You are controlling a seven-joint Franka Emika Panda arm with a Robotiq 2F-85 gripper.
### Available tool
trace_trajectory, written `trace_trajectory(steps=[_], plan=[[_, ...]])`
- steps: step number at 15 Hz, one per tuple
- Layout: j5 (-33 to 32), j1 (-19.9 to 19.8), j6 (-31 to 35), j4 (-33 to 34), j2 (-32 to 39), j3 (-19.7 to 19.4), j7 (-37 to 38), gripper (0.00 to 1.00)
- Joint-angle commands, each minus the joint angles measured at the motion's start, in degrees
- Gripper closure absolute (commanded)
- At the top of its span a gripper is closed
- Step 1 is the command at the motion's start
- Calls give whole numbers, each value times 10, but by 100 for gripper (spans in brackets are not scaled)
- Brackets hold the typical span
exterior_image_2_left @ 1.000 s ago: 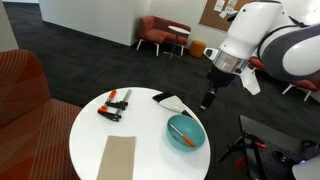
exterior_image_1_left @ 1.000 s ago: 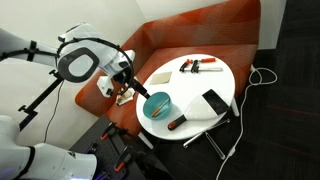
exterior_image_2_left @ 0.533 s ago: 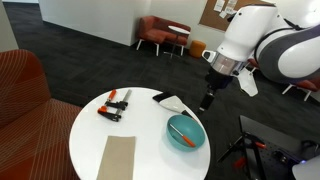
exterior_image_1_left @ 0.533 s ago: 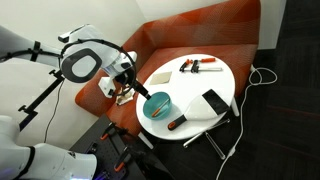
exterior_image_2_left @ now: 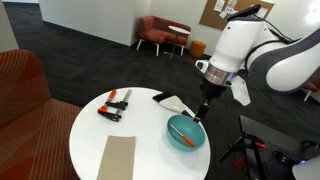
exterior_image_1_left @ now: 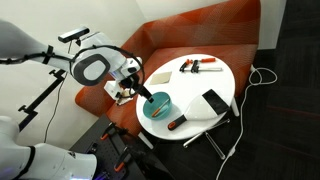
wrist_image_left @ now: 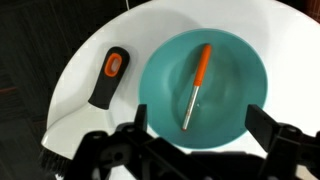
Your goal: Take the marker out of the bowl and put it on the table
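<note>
I need to move my gripper outward and down into the bowl (wrist_image_left: 228, 95) next and close on the marker's whitish body (wrist_image_left: 190, 107), which is below and outward of my gripper and faces the gap between its open fingers.
The teal-blue bowl (wrist_image_left: 228, 95) stands on the round white table (wrist_image_left: 88, 48). The marker (wrist_image_left: 194, 92), a thin whitish stick with an orange cap, lies slanted inside the bowl. In the wrist view my gripper (wrist_image_left: 200, 115) is open and empty, with one dark finger at each side of the bowl's near rim. In both exterior views the bowl (exterior_image_1_left: 157, 105) (exterior_image_2_left: 185, 131) sits near the table's edge, and the gripper (exterior_image_1_left: 143, 93) (exterior_image_2_left: 203, 110) hangs just above its rim. An orange streak of the marker (exterior_image_2_left: 190, 140) shows in the bowl.
A dark tool with a red-orange patch (wrist_image_left: 108, 77) lies beside the bowl. An orange-and-silver bar clamp lies farther off on the table (exterior_image_2_left: 140, 125). A brown sheet (exterior_image_2_left: 117, 158) and a black-and-white object (exterior_image_2_left: 170, 101) also lie there. The orange-red sofa (exterior_image_1_left: 200, 35) stands behind the table (exterior_image_1_left: 190, 85).
The gripper has moved a little lower over the bowl's rim. The marker and bowl have not moved.
</note>
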Motion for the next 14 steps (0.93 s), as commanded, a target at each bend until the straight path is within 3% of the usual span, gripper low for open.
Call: trace_trajectory(steps=[1,14], plan=[[-5,15,40,32,60,-4,15,0],[38,9,71,114,199,4,-8,0]])
